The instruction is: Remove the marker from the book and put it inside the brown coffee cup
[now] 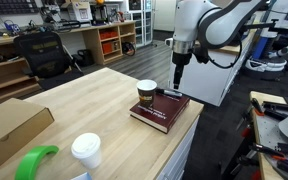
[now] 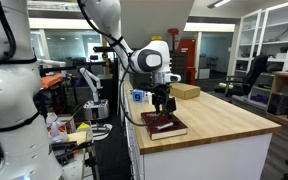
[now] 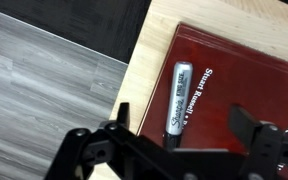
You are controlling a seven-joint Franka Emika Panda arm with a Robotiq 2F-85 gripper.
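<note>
My gripper should lower toward the book's cover next and close around the marker's body, because my open fingers are already on either side of the marker's grey body (image 1: 172, 93) (image 3: 177, 108).
A dark red book (image 1: 160, 110) lies at the table's corner; it also shows in an exterior view (image 2: 164, 124) and covers the right part of the wrist view (image 3: 234, 90). A slim black-and-grey marker (image 3: 178, 98) lies on its cover near the spine edge. The brown coffee cup (image 1: 146, 93) stands on the book. My gripper (image 1: 179, 78) hangs just above the book, also seen in an exterior view (image 2: 164, 106). In the wrist view the gripper (image 3: 184, 128) is open, with its fingers on either side of the marker, and it holds nothing.
A white lidded cup (image 1: 85, 152), a green object (image 1: 36, 162) and a cardboard box (image 1: 12, 125) sit at the table's near end. The table edge (image 3: 134, 80) runs just beside the book, with floor beyond. Shelves and chairs stand behind.
</note>
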